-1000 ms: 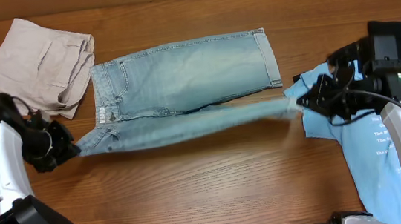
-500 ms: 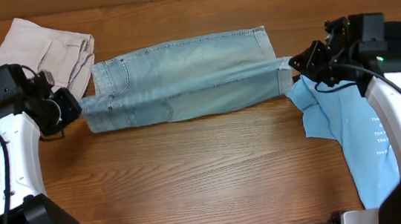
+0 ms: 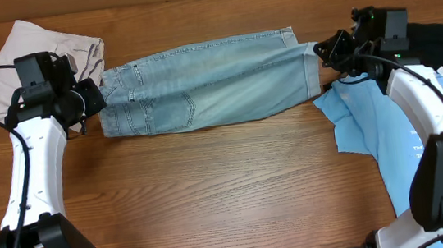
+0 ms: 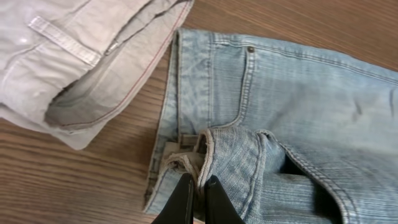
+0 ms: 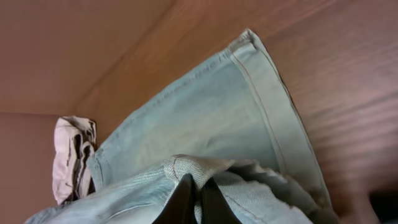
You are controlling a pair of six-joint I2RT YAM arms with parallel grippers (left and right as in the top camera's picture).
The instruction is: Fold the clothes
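Observation:
I should next move my right gripper outward toward the lower leg's far corner (image 3: 290, 32) (image 5: 247, 37), and then let go of the hem.
The light-blue denim shorts (image 3: 209, 84) lie across the back middle of the table, one leg laid over the other. My left gripper (image 3: 94, 101) is shut on their waistband edge (image 4: 205, 149) at the left end. My right gripper (image 3: 323, 50) is shut on the hem of the upper leg (image 5: 199, 169) at the right end. The beige shorts (image 3: 41, 52) lie at the back left, also in the left wrist view (image 4: 74, 56). The sky-blue printed T-shirt (image 3: 386, 123) lies under my right arm. A black garment (image 3: 435, 35) shows at the far right.
The wooden table (image 3: 228, 189) shows bare wood in front of the denim shorts. The beige shorts lie close beside the left gripper. The T-shirt runs along the right side down to the front edge.
Both grippers have carried the front leg of the denim shorts away from me and over the back leg. The shorts now lie doubled lengthwise.

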